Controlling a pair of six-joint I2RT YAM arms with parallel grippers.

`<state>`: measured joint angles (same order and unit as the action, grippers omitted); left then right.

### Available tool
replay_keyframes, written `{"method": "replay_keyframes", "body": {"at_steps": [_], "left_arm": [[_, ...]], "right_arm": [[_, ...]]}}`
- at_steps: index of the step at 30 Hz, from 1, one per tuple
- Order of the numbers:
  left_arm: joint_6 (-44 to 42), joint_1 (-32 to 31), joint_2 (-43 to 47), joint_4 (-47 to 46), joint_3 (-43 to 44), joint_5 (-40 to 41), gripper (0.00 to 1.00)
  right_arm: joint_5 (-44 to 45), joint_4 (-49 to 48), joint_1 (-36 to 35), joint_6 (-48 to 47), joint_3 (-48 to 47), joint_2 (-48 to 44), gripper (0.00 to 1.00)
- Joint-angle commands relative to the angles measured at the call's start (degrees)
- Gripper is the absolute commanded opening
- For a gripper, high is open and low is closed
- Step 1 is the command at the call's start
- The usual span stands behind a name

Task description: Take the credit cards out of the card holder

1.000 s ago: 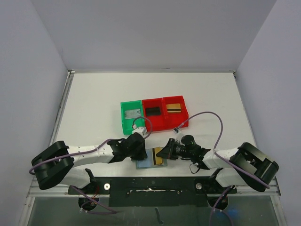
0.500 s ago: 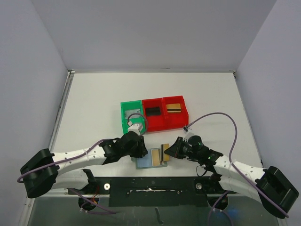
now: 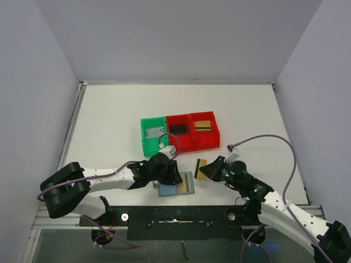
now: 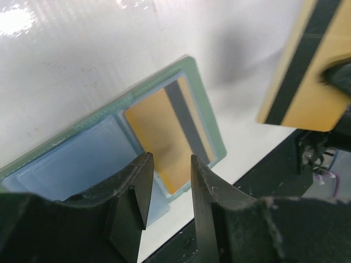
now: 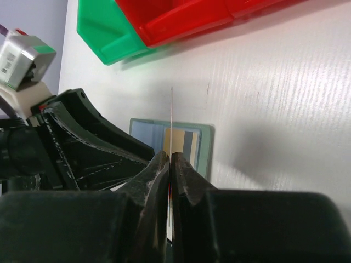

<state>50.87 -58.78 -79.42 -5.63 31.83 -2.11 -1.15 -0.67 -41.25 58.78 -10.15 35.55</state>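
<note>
The robot's right gripper will move this card outward over the red bin already holding a gold card (image 3: pixel 203 129), then lower and release it there, because the cards match and the bin lies outward.
The grey-blue card holder (image 3: pixel 167 190) lies flat near the table's front edge, with one gold credit card (image 3: pixel 185 183) with a grey stripe still tucked in it. From the left wrist, that card (image 4: pixel 164 137) sits in the holder (image 4: pixel 82 164) just beyond my left gripper (image 4: pixel 169 181), which is open and empty over the holder's near edge. My right gripper (image 3: pixel 208 171) is shut on another gold credit card (image 3: pixel 201 168) with a dark stripe, held in the air to the right of the holder. This card (image 5: pixel 172 109) shows edge-on between the right gripper's (image 5: pixel 169 159) pads.
Behind the holder stand a green bin (image 3: pixel 152 134) with a silver-grey card, a red bin (image 3: pixel 180 131) with a black card and a second red bin (image 3: pixel 204 127) with a gold card. A black rail (image 3: pixel 175 213) runs along the table's front edge.
My right gripper has drawn the gold card out of the holder and carried it to the right and up. My left gripper, shut at the holder's edge before, has opened.
</note>
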Motion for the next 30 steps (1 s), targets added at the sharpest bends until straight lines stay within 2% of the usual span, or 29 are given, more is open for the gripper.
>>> {"method": "replay_keyframes", "body": {"at_steps": [1,7,17,19,24,27,30], "left_arm": [[0.5,-0.2,-0.1,1.1,-2.0,2.4,0.31],[0.3,0.0,6.4,1.9,-5.1,3.8,0.32],[-5.9,1.3,13.2,12.5,0.3,7.6,0.38],[-6.8,1.5,15.2,16.2,1.2,9.7,0.42],[-8.6,4.0,20.9,22.1,1.8,12.5,0.58],[-9.7,7.5,23.5,24.0,1.8,11.9,0.64],[-10.0,10.4,25.0,24.4,1.4,10.1,0.65]], "right_arm": [[5.4,2.6,0.5,-1.5,-0.6,-3.0,0.00],[8.9,5.1,0.6,-6.1,-4.0,-3.1,0.00],[16.1,7.2,1.0,-19.7,-12.7,-3.1,0.00],[17.0,6.4,1.1,-22.7,-14.0,-3.5,0.00],[22.7,4.9,3.0,-29.3,-17.1,-2.3,0.00],[17.7,3.4,9.9,-32.7,-20.4,2.0,0.00],[1.3,-0.7,21.2,-33.7,-23.9,8.9,0.00]]}}
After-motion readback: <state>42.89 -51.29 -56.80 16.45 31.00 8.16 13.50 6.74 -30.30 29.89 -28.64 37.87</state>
